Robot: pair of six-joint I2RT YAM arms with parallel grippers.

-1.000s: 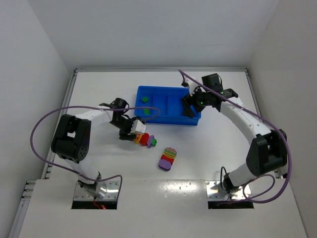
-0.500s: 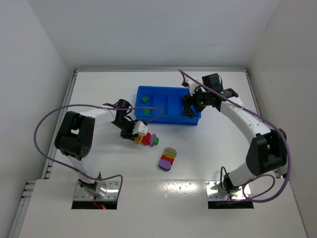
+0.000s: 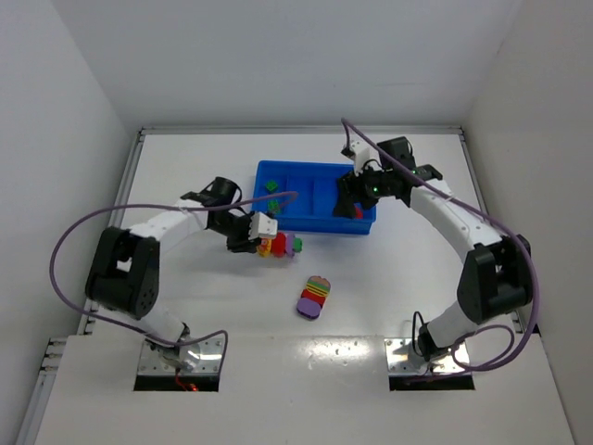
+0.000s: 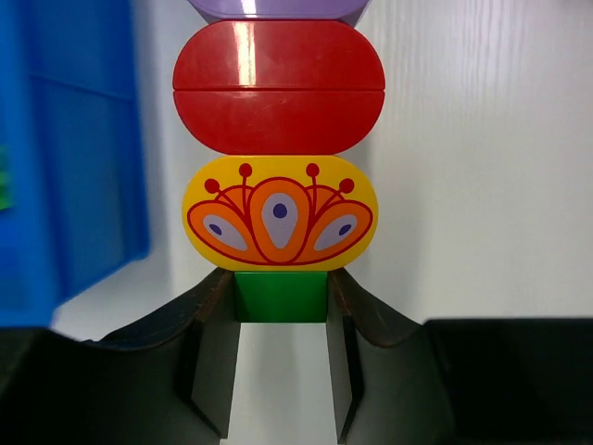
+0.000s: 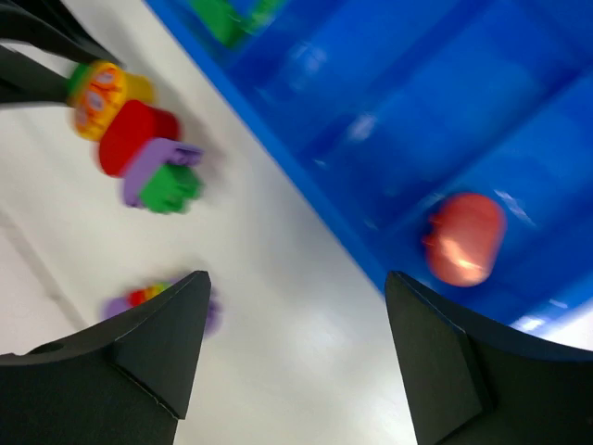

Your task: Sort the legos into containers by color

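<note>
I will next pull the green brick [image 4: 281,297] off the clump with my left gripper, rise outward over the tray's end section [image 4: 4,178] and release it, since green legos lie there.
My left gripper [image 3: 257,233] [image 4: 281,278] is shut on a green end brick [image 4: 281,297] of a multicoloured lego clump [image 3: 277,246]. The clump's other bricks are a yellow-orange patterned one [image 4: 280,211], a red one, a purple one [image 4: 278,88] and a second green one [image 4: 276,7] at the far end. It sits just in front of the blue tray [image 3: 315,171] [image 4: 65,158]. My right gripper [image 3: 349,197] [image 5: 296,278] is open and empty over the tray's right end. A red lego [image 3: 358,211] [image 5: 465,238] lies in the rightmost compartment. Green legos [image 3: 272,186] [image 5: 227,14] lie in the leftmost compartment.
A second stacked clump [image 3: 314,296] [image 5: 148,297], purple with red, yellow and green layers, lies on the white table nearer the arm bases. White walls enclose the table on the left, back and right.
My left gripper has carried the clump up and to the right, closer to the tray. My right gripper has shifted slightly left, and a red lego now shows in the rightmost compartment.
</note>
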